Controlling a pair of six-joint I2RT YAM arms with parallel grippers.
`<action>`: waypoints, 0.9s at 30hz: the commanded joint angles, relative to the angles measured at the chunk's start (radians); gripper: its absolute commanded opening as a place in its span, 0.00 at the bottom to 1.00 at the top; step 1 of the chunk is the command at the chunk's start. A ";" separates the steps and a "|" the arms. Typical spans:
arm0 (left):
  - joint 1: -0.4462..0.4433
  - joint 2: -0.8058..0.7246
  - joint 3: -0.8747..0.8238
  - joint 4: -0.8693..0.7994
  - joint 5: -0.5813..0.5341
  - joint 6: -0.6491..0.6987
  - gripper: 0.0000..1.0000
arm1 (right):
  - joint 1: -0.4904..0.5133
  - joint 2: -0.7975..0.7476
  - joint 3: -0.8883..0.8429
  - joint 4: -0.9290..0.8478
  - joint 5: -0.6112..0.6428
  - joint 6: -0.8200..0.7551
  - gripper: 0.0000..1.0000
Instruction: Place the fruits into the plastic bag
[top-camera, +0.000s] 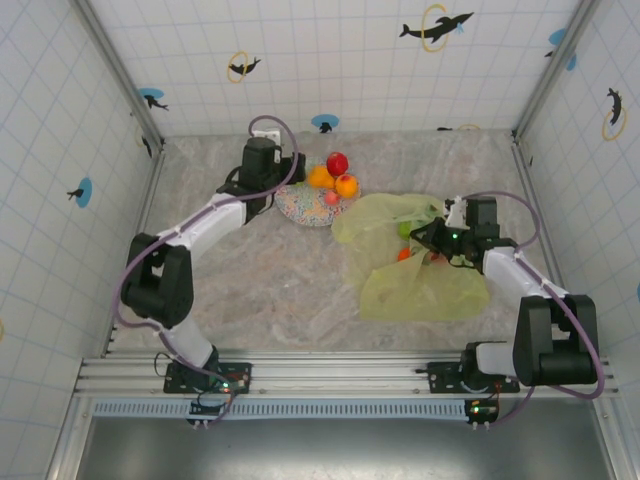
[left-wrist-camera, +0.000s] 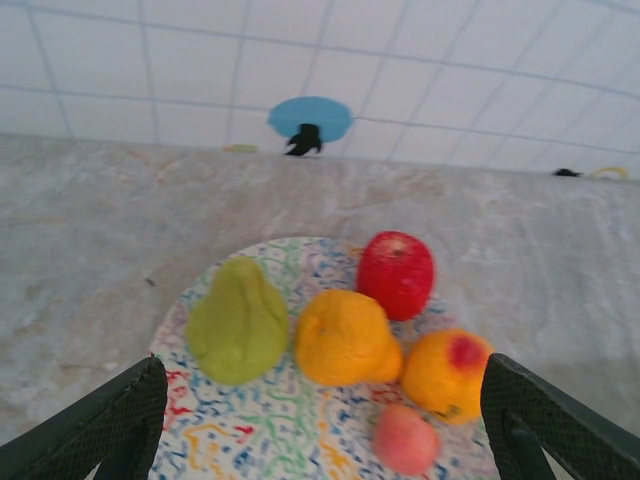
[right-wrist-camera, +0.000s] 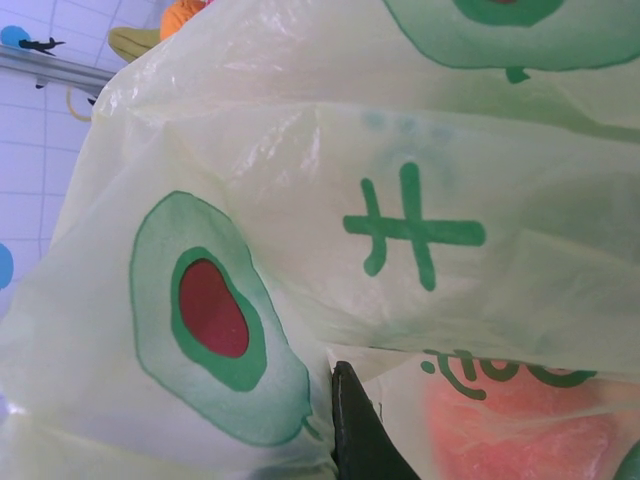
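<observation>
I should next lower my left gripper with its fingers wide over the yellow-green pear and close, as it sits at the plate's rim, its outer side clear of other fruit.
Several toy fruits lie on the patterned plate: a yellow-green pear, an orange, a red apple, a second orange with a red spot, and a small pink one. My left gripper hovers open just short of them, its fingers wide apart. The plastic bag lies to the right. My right gripper is shut on its film; one dark finger shows against the plastic. A green apple and a red fruit show through the bag.
Tiled walls close in the marble table on three sides. The plate sits near the back wall, between my left gripper and the bag. Arm bases line the near edge.
</observation>
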 joint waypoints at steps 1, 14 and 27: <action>0.057 0.093 0.087 -0.051 0.036 -0.030 0.83 | 0.007 -0.001 0.037 0.033 0.002 -0.001 0.00; 0.112 0.458 0.419 -0.151 0.157 -0.073 0.92 | 0.019 0.015 0.044 0.048 0.007 0.005 0.00; 0.113 0.636 0.559 -0.236 0.198 -0.064 0.87 | 0.017 0.034 0.046 0.049 0.005 -0.001 0.00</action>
